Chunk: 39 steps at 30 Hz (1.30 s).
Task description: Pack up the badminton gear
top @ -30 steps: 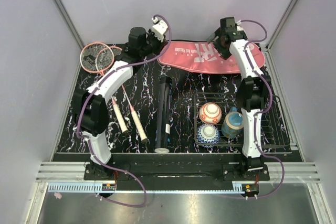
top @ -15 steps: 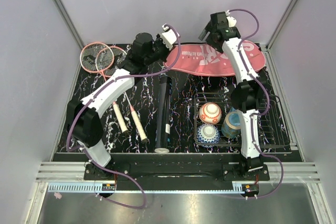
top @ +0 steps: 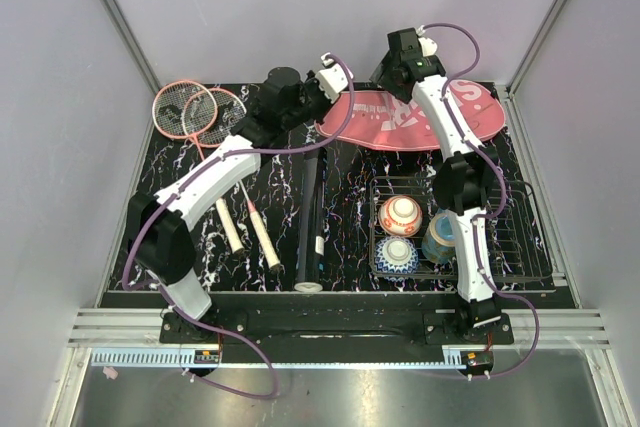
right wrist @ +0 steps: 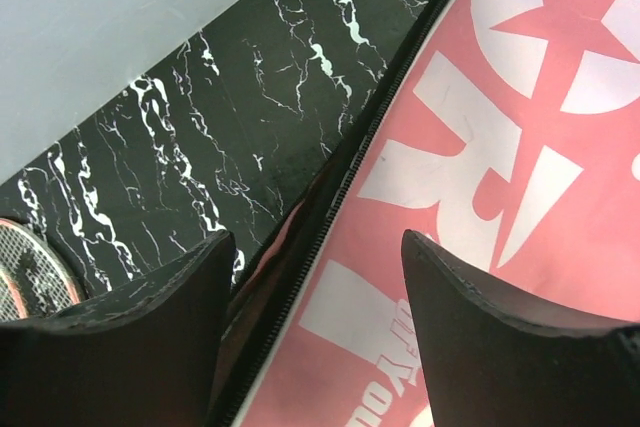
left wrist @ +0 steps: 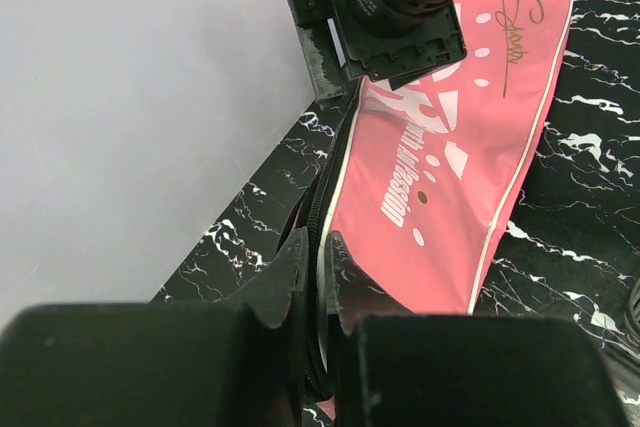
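Note:
The left gripper pulls the zip edge of the cover back toward the black tube's far end (top: pixel 316 152) next and releases it, since the wall stands close behind the cover.
The long pink "SPORT" racket cover (top: pixel 425 112) lies along the far edge of the table. My left gripper (top: pixel 326 105) is at its left end, and in the left wrist view my left gripper (left wrist: pixel 318 247) is shut on the black zip edge of the cover (left wrist: pixel 450 177). My right gripper (top: pixel 393 72) hovers open over the cover's far zip edge. In the right wrist view the right gripper (right wrist: pixel 315 242) stands wide over the cover (right wrist: pixel 480 207) and is empty. Two pink-framed rackets (top: pixel 190 112) lie at the far left. The black tube (top: pixel 312 217) lies at the middle. No shuttlecocks show.
A black wire basket (top: pixel 520 247) at the near right holds two patterned bowls (top: pixel 400 215) and a cup (top: pixel 443 237). The back wall is close behind the cover. The racket handles (top: pixel 265 237) reach toward the near edge, left of the tube.
My left gripper has moved right holding the cover's left end, which has shifted right and lifted. My right gripper has moved left along the cover's far edge.

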Motion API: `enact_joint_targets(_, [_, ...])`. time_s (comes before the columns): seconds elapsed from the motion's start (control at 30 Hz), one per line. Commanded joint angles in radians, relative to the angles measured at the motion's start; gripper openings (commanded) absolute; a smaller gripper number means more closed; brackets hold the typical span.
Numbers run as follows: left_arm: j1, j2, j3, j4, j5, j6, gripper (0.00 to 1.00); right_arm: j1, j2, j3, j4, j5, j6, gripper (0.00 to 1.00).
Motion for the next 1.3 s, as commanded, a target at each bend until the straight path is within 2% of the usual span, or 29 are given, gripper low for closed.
enact_joint_targets(0.0, [-0.019,-0.068,0.0,0.058,-0.018,0.025,0.0,0.01,-0.007,0.015,0.055,-0.014,0.061,0.72])
enact_joint_targets(0.13, [-0.026,-0.089,-0.017,0.055,-0.018,0.015,0.0,0.007,-0.021,-0.015,0.055,-0.075,0.187,0.68])
enact_joint_targets(0.17, [-0.026,-0.092,-0.02,0.057,-0.016,0.012,0.0,0.007,-0.024,-0.035,0.063,-0.092,0.211,0.62])
enact_joint_targets(0.33, [-0.045,-0.106,-0.026,0.038,-0.032,0.025,0.0,0.013,-0.029,-0.057,0.066,-0.201,0.295,0.47])
enact_joint_targets(0.37, [-0.046,-0.108,-0.026,0.034,-0.035,0.026,0.0,0.013,-0.032,-0.071,0.077,-0.203,0.298,0.38])
enact_joint_targets(0.43, [-0.049,-0.112,-0.028,0.024,-0.036,0.026,0.0,0.013,-0.04,-0.081,0.084,-0.189,0.303,0.26])
enact_joint_targets(0.47, [-0.051,-0.115,-0.031,0.023,-0.038,0.025,0.0,0.014,-0.046,-0.097,0.101,-0.187,0.299,0.16])
enact_joint_targets(0.5, [-0.052,-0.12,-0.04,0.021,-0.038,0.02,0.0,0.013,-0.062,-0.107,0.115,-0.186,0.294,0.01])
enact_joint_targets(0.7, [-0.051,-0.152,-0.132,0.027,-0.067,-0.081,0.0,0.013,-0.17,-0.146,0.196,-0.14,0.211,0.0])
enact_joint_targets(0.77, [-0.042,-0.163,-0.155,0.029,-0.081,-0.135,0.0,0.013,-0.216,-0.227,0.274,-0.15,0.184,0.0])
enact_joint_targets(0.8, [-0.036,-0.166,-0.169,0.03,-0.084,-0.208,0.02,0.013,-0.28,-0.276,0.319,-0.159,0.18,0.0])
enact_joint_targets(0.83, [-0.029,-0.168,-0.169,0.018,-0.081,-0.254,0.11,0.011,-0.314,-0.393,0.371,-0.184,0.193,0.0])
enact_joint_targets(0.87, [-0.008,-0.166,-0.163,0.003,-0.047,-0.3,0.21,0.013,-0.387,-0.458,0.497,-0.199,0.202,0.0])
enact_joint_targets(0.9, [0.004,-0.163,-0.148,-0.04,-0.026,-0.396,0.41,0.011,-0.421,-0.518,0.558,-0.215,0.208,0.0])
enact_joint_targets(0.93, [0.018,-0.165,-0.144,-0.052,0.011,-0.446,0.48,0.013,-0.452,-0.62,0.653,-0.219,0.22,0.0])
enact_joint_targets(0.97, [0.052,-0.168,-0.147,-0.057,0.113,-0.489,0.5,0.013,-0.496,-0.655,0.679,-0.219,0.222,0.0])
enact_joint_targets(1.07, [0.11,-0.215,-0.178,-0.025,0.25,-0.661,0.6,0.011,-0.559,-0.747,0.748,-0.238,0.187,0.0])
enact_joint_targets(1.1, [0.127,-0.223,-0.184,-0.008,0.284,-0.758,0.61,0.013,-0.578,-0.782,0.782,-0.239,0.171,0.0])
enact_joint_targets(1.13, [0.159,-0.226,-0.19,0.018,0.368,-0.803,0.63,0.011,-0.598,-0.86,0.858,-0.271,0.161,0.0])
enact_joint_targets(1.2, [0.188,-0.218,-0.166,0.017,0.402,-0.918,0.63,0.013,-0.653,-0.933,0.935,-0.305,0.122,0.0])
enact_joint_targets(1.27, [0.233,-0.192,-0.135,0.038,0.488,-1.027,0.78,0.01,-0.696,-1.038,1.049,-0.342,0.095,0.0])
